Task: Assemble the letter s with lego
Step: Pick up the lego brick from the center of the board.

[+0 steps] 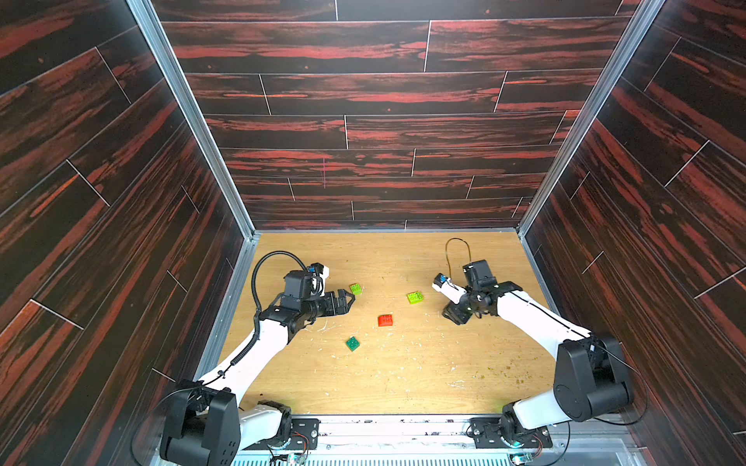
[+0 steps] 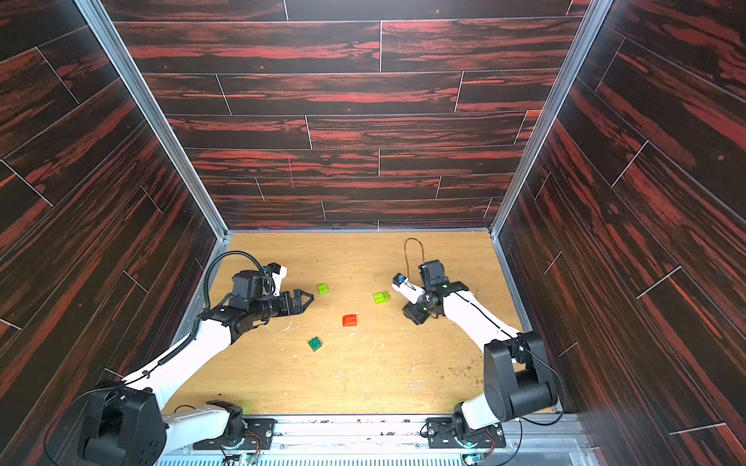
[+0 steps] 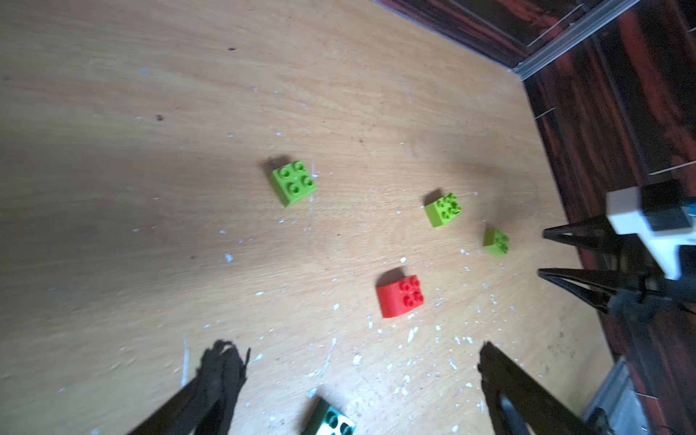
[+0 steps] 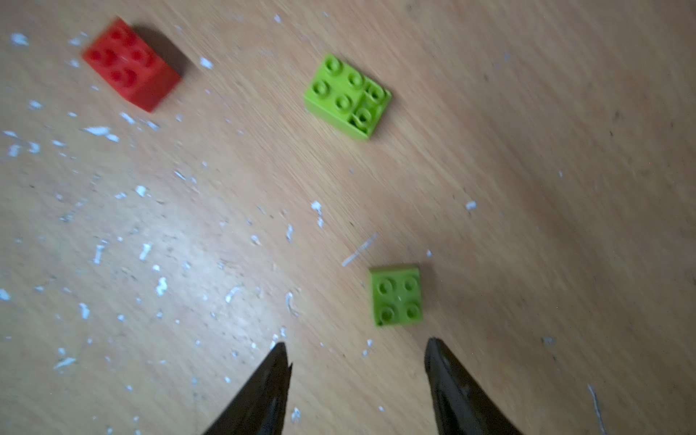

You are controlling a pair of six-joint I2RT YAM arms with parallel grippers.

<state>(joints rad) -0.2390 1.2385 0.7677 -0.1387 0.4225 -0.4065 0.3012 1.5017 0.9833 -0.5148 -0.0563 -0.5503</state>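
The third lime brick (image 4: 397, 295) is below the open fingers of my right gripper, just ahead of them. My right gripper will lower those fingers around the brick's opposite sides and close.
The lego lies as loose bricks on the wooden table (image 1: 403, 383). No letter s shows in any view. One lime brick (image 1: 355, 288) sits just beyond my left gripper (image 1: 350, 300), which is open and empty (image 3: 354, 344). A wider lime brick (image 1: 415, 297) lies mid-table, with the red brick (image 1: 385, 320) nearer and the dark green brick (image 1: 352, 343) nearest. The right wrist view shows a third lime brick (image 4: 397, 295) just ahead of my right gripper (image 4: 357, 342). Its jaws stand apart with nothing between them. That brick is hidden under the right arm (image 1: 454, 318) in both top views.
Dark wood-patterned walls (image 1: 363, 121) close in the table at the back and on both sides, with metal rails (image 1: 529, 226) at the corners. White flecks and scratches cover the tabletop. Both arm bases (image 1: 282, 427) stand along the front edge.
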